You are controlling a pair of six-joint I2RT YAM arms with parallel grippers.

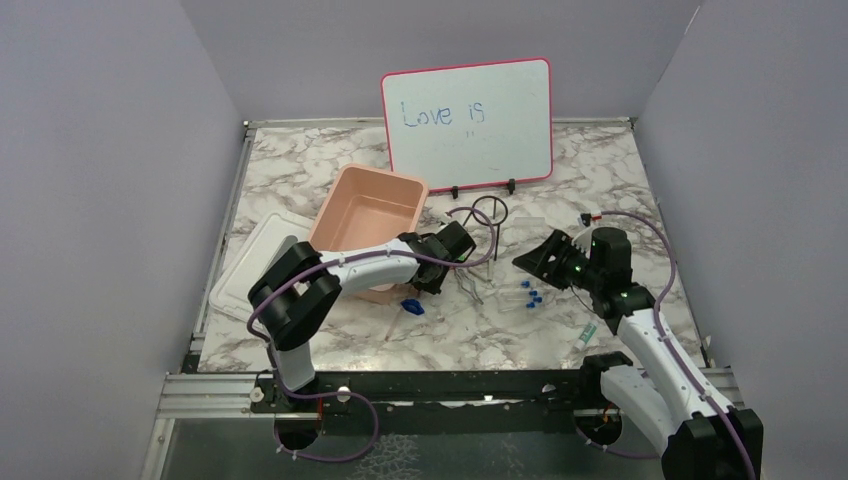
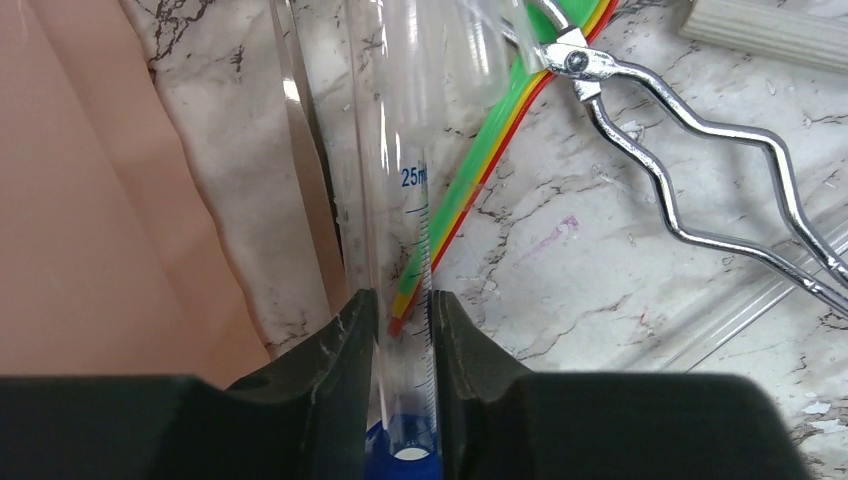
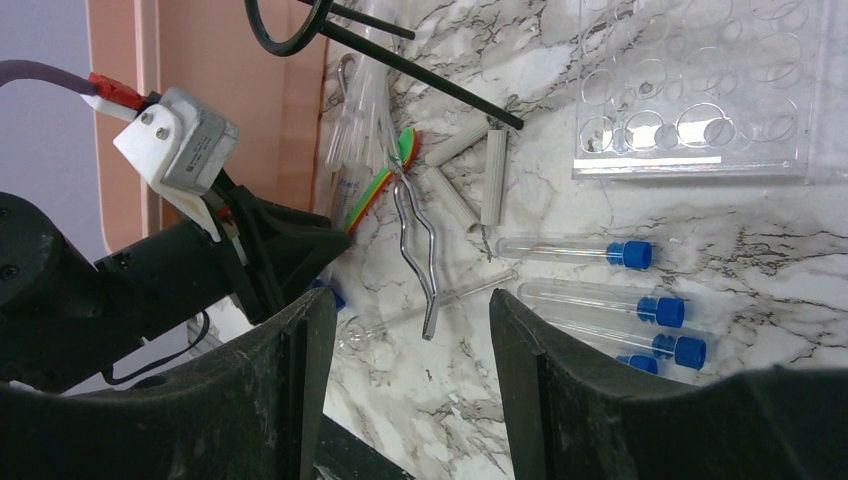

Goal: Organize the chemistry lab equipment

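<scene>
Next, my left gripper lifts over the pink tub's side, as it rises beside the cylinder (image 2: 395,150), then lowers toward the tub's bare bottom and releases.
My left gripper (image 1: 425,280) (image 2: 400,300) is shut on a clear graduated cylinder (image 2: 395,150) marked 25 ml, gripped just above its blue base (image 1: 412,307). The cylinder runs alongside the pink tub. Thin metal tongs (image 2: 575,62) (image 3: 428,320) (image 1: 470,285) lie just right of it. The black wire ring tripod (image 1: 490,212) (image 3: 430,85) stands behind them. My right gripper (image 1: 528,262) (image 3: 408,300) is open and empty above the table, facing the tongs. Clear tubes with blue caps (image 3: 630,253) (image 1: 530,295) lie beside it. The green-handled slim tool (image 1: 588,330) lies near the right arm.
The pink tub (image 1: 368,215) (image 2: 100,200) stands left of centre, with its white lid (image 1: 250,260) beside it. The pink-framed whiteboard (image 1: 467,125) stands at the back. A clear rack (image 3: 700,90), ridged white pegs (image 3: 495,175), a glass rod (image 3: 450,295) and a striped strip (image 2: 480,150) lie mid-table.
</scene>
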